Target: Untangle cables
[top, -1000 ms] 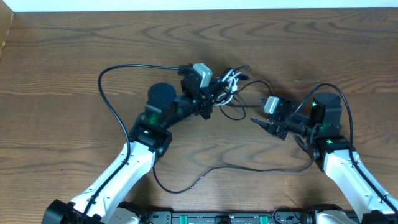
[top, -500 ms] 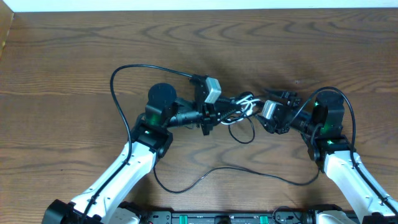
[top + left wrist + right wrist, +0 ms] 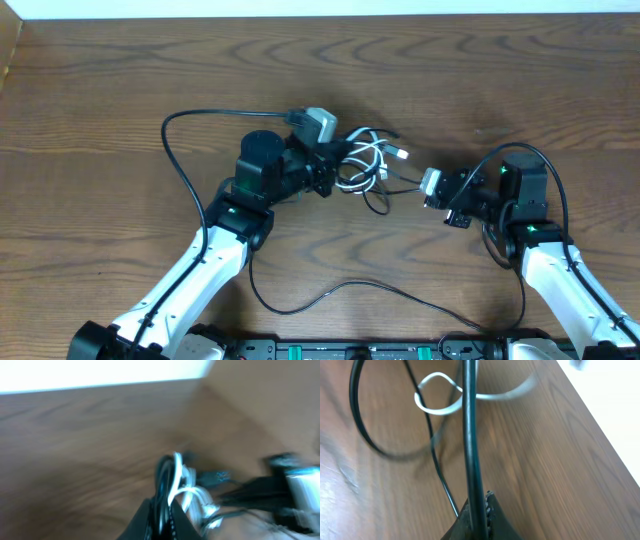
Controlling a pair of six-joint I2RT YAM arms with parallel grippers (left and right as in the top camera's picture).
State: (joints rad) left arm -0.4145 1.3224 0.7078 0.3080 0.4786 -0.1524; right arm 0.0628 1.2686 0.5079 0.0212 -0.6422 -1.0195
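I should pull my right gripper to the right in the overhead view, over bare tabletop, and let go of the black cord, because the cord still runs into the tangle.
The cables (image 3: 365, 160) form a small tangle of thin black cords and one white cord at the table's middle, with plug ends (image 3: 400, 154) sticking out to the right. My left gripper (image 3: 335, 166) is at the tangle's left side. In the blurred left wrist view it (image 3: 164, 516) is shut on a black cord (image 3: 162, 485), with white loops (image 3: 187, 495) beside it. My right gripper (image 3: 425, 192) is to the right of the tangle. In the right wrist view it (image 3: 476, 512) is shut on a black cord (image 3: 470, 435) that runs taut away from it, past a white loop (image 3: 437, 407).
A long black wire (image 3: 370, 287) snakes along the front of the wooden table (image 3: 120, 80) between the two arms. Another wire loop (image 3: 170, 140) arches to the left of the left arm. The table's far edge (image 3: 320, 16) meets a white surface.
The right gripper has shut on a black cord and drawn back to the right. The left gripper has come down a little with its cords, and the tangle is still loosely looped between them.
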